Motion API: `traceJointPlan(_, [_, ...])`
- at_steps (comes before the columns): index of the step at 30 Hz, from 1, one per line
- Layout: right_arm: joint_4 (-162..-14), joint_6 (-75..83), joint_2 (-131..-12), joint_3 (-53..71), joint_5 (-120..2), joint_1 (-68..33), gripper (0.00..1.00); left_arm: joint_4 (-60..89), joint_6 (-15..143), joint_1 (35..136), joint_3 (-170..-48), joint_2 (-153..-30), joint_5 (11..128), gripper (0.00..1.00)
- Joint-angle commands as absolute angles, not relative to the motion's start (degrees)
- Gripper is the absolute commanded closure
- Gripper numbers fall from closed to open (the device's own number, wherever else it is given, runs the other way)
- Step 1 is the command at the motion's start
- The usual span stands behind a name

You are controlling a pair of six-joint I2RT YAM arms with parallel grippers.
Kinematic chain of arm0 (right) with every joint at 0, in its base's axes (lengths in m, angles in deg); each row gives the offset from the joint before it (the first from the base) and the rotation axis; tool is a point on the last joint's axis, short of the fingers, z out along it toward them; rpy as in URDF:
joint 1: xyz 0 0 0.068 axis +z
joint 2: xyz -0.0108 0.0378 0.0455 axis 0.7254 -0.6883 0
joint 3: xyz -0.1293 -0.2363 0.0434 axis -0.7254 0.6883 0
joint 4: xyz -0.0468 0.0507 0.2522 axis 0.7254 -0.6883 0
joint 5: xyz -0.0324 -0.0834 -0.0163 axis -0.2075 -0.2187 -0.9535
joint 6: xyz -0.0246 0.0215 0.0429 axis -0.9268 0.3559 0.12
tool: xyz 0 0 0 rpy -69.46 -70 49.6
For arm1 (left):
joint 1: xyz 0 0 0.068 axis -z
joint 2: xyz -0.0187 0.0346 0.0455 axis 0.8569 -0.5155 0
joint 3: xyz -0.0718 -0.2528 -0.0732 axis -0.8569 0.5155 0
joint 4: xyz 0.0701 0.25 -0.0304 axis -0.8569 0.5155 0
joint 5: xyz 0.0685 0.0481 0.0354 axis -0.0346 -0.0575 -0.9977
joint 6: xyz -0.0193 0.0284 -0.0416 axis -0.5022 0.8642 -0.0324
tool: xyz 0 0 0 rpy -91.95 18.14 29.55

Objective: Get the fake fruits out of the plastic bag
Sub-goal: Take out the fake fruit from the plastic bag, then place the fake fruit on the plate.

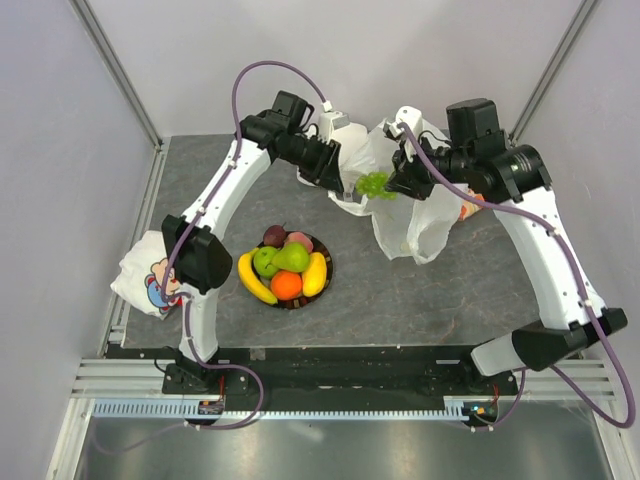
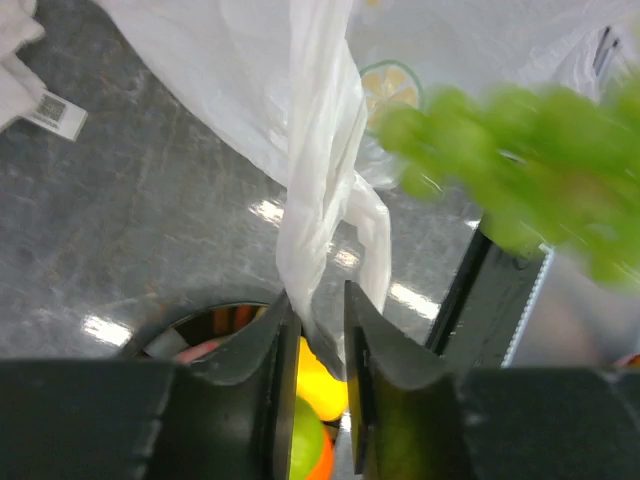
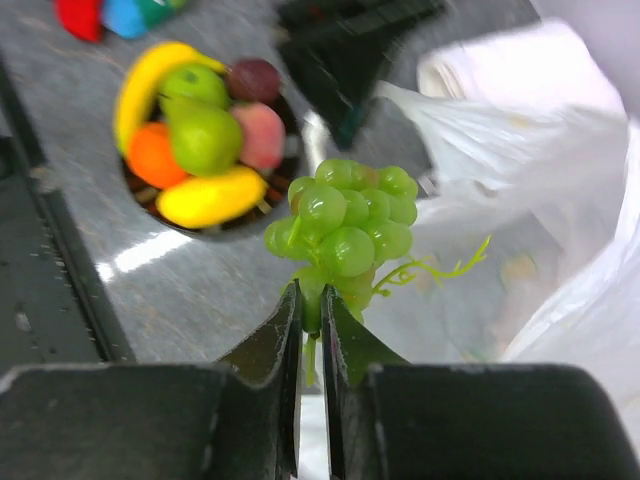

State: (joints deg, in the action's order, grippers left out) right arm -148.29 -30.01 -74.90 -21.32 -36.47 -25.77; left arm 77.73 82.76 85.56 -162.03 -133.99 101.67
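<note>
Next, my right gripper brings the grapes [image 3: 345, 225] across and down and releases on the green pear [image 3: 205, 139]. The gathered fruits are below the gripper, to its left in the top view.
The white plastic bag [image 1: 405, 205] lies at the back of the table. My left gripper [image 2: 315, 300] is shut on a twisted strip of the bag [image 2: 315, 200] and holds it up. My right gripper [image 3: 311, 300] is shut on the green grapes [image 3: 345, 225] and holds them in the air at the bag's mouth; the grapes also show from above [image 1: 375, 183]. A yellow banana, a yellow mango-like fruit, a green apple [image 1: 265, 261], a green pear [image 1: 292, 258], an orange [image 1: 287, 285] and dark red and pink round fruits [image 1: 275, 236] lie on the round plate [image 1: 326, 262].
A folded white cloth roll [image 1: 338, 128] lies behind the bag. A white printed fabric bundle [image 1: 145, 275] sits at the table's left edge. Orange fruit-patterned fabric [image 1: 468, 210] shows beside the bag under my right arm.
</note>
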Motion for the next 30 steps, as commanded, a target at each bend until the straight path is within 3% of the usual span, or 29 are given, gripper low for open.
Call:
traceJointPlan(1, [-149.75,-26.57,-73.34,-23.63,-29.09,-22.08,0.95,74.22,79.11,85.60,-167.55,-135.28,96.16,0.44])
traceJointPlan(2, [-149.49,-26.21,-73.25,-23.54,-28.91,-21.55,0.95,73.78,78.40,85.78,-167.90,-134.67,92.20,0.14])
traceJointPlan(4, [-149.22,-26.30,-72.90,-23.72,-29.00,-20.50,0.95,73.60,79.52,85.52,-168.34,-131.86,83.34,0.04])
traceJointPlan(15, [-146.24,-27.44,-77.38,-27.14,-29.44,-10.92,0.95,72.81,83.75,83.67,-153.15,-109.46,59.75,0.02])
traceJointPlan(30, [-136.04,-23.04,-97.93,-38.39,-34.34,2.00,0.96,75.18,83.40,70.32,-139.79,-94.68,73.70,0.03])
